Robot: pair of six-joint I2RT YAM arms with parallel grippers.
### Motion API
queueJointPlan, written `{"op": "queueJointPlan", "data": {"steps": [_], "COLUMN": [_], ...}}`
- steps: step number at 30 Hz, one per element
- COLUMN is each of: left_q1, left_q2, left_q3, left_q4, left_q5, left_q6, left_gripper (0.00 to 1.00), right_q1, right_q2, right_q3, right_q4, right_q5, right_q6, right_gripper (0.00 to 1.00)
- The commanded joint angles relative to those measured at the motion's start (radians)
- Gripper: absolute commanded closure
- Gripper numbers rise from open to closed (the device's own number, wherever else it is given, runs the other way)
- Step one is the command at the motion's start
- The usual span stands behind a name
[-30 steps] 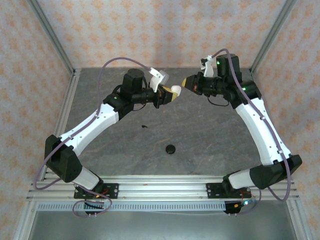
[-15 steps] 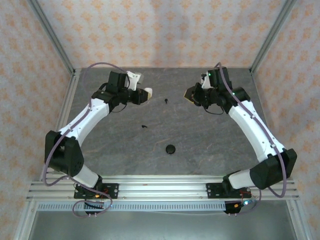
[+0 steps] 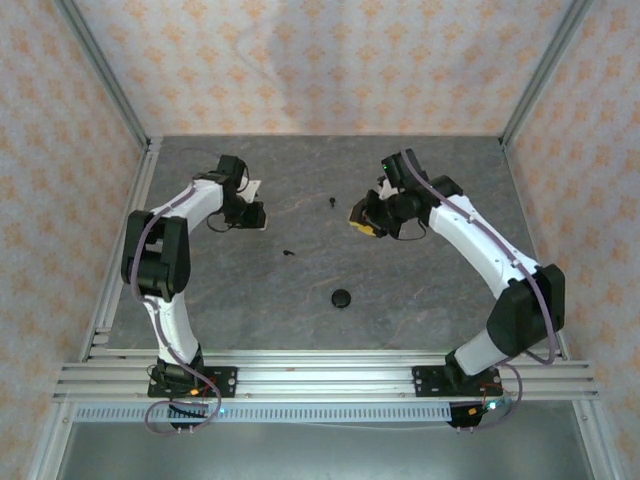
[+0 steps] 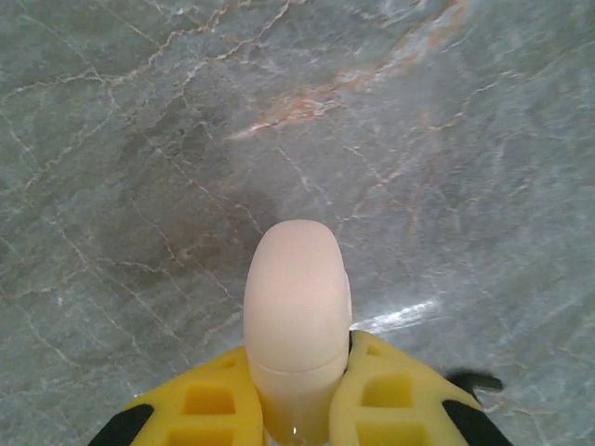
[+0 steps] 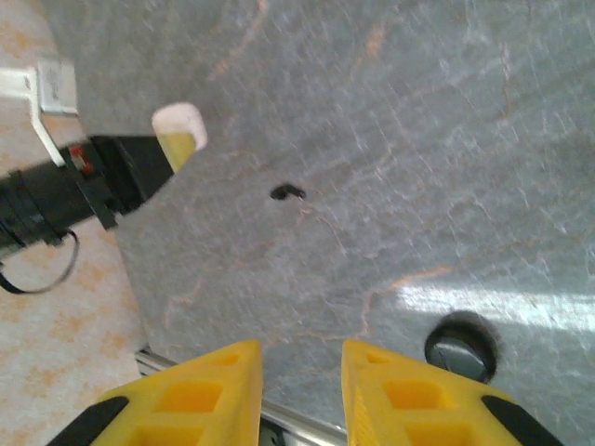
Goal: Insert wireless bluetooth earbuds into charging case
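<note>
The cream-white charging case (image 4: 297, 316) in my left gripper needs to go down next onto the grey marble below, and I need to release it there.
A cream-white charging case (image 4: 297, 316), lid closed, sticks out from between the yellow fingers of my left gripper (image 4: 297, 404), which is shut on it low over the table's far left (image 3: 254, 214). The case also shows in the right wrist view (image 5: 179, 126). My right gripper (image 5: 299, 386) stands open with nothing between its fingers, hovering right of centre (image 3: 362, 218). One black earbud (image 3: 331, 203) lies on the table between the two grippers. Another black earbud (image 3: 288, 252) lies nearer the front; a black earbud (image 5: 286, 193) also shows in the right wrist view.
A round black case (image 3: 342, 297) (image 5: 460, 344) rests on the grey marble table (image 3: 420, 300) in front of both grippers. Metal frame posts and patterned walls close in the table on three sides. The arm bases sit on the rail (image 3: 320, 378) at the near edge.
The grippers, close together at the far middle, have drawn apart. The left one carried the case left and down. The right one dropped lower and opened. A black earbud now shows where they met.
</note>
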Motion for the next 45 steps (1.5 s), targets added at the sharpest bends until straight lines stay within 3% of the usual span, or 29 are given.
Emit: {"op": "queueJointPlan", "data": {"steps": [1,4,9,16,22,29,36,41,45], "left_q1": [0.019,0.027,0.033,0.032,0.033,0.032,0.009,-0.018,-0.098], "left_q2": [0.039,0.067,0.082,0.101,0.092,0.001,-0.191,-0.389,-0.552], "left_q3": [0.076,0.1,0.127,0.201,0.25,0.253,0.101,-0.123,-0.298], "left_q4": [-0.109,-0.133,-0.149,-0.206,-0.245,-0.265,-0.244,-0.209,-0.19], "left_q5": [-0.042,-0.075,-0.116,-0.176,-0.245,-0.266,-0.213,-0.132,-0.097], "left_q6": [0.057,0.051,0.039,0.038,0.027,-0.001,-0.037,-0.112,-0.166], "left_gripper": [1.0,0.97,0.8,0.63,0.54,0.53,0.53,0.53,0.53], "right_q1": [0.017,0.032,0.043,0.043,0.044,0.044,0.073,0.222,0.346], "right_q2": [0.012,0.025,0.029,0.03,0.026,0.001,-0.014,0.034,0.063], "right_q3": [0.017,0.023,0.014,0.017,0.022,0.01,-0.036,-0.05,-0.046], "right_q4": [-0.08,-0.12,-0.196,-0.219,-0.243,-0.312,-0.327,-0.354,-0.359], "right_q5": [0.021,0.031,0.074,0.08,0.065,0.079,0.157,0.22,0.255], "right_q6": [-0.032,-0.064,-0.118,-0.16,-0.184,-0.218,-0.198,-0.179,-0.137], "right_gripper": [0.68,0.66,0.61,0.57,0.56,0.55,0.54,0.53,0.51]}}
